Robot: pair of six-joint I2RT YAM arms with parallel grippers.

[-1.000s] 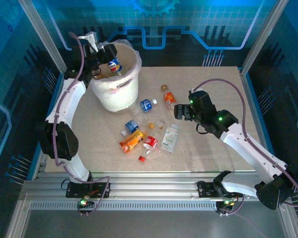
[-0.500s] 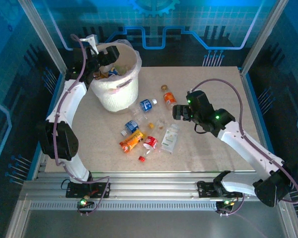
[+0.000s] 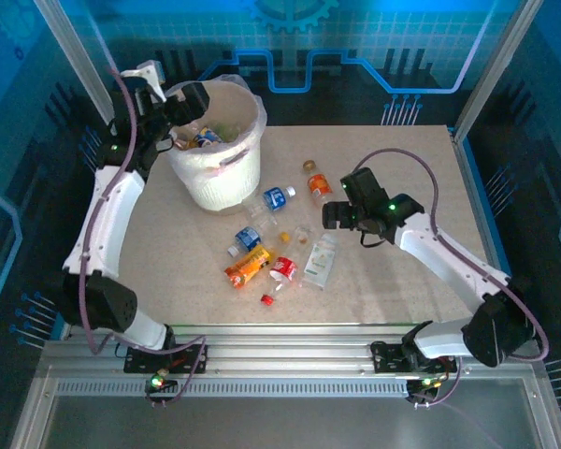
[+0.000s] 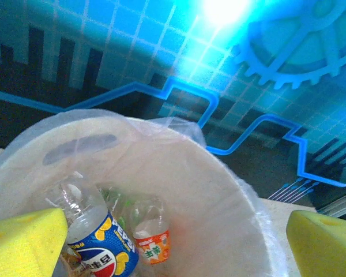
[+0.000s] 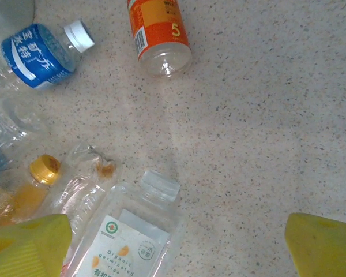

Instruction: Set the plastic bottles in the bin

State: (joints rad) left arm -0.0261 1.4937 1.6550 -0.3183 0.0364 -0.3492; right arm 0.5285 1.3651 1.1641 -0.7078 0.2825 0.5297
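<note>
The robot's right gripper should next move outward and down to the orange-label bottle, over its label [image 3: 319, 185] [image 5: 160, 26], where the tabletop is bare on both sides of the bottle.
The white bin [image 3: 220, 173] with its bag liner stands at the back left. My left gripper [image 3: 182, 98] hovers open over its left rim, holding nothing. In the left wrist view a Pepsi bottle [image 4: 98, 245] and an orange-label bottle [image 4: 151, 238] lie inside the bin [image 4: 225, 196], below the left gripper [image 4: 176, 242]. My right gripper [image 3: 329, 215] is open above a flat white-label bottle [image 3: 320, 261] [image 5: 124, 242], not touching it. A blue-label bottle [image 3: 277, 197] [image 5: 37, 55] and an orange-label bottle [image 3: 319, 187] [image 5: 158, 32] lie on the table beyond it.
More bottles lie in a cluster mid-table: a blue one [image 3: 248, 238], an orange one [image 3: 248, 267] with a yellow cap [image 5: 46, 184], a red one [image 3: 282, 269] and a crushed clear one. The red bottle's red cap [image 3: 267, 299] points to the front. Bare tabletop [image 3: 411, 178] spreads right.
The left gripper let the Pepsi bottle drop into the bin and drew back to the left rim. The right gripper moved lower, over the white-label bottle.
</note>
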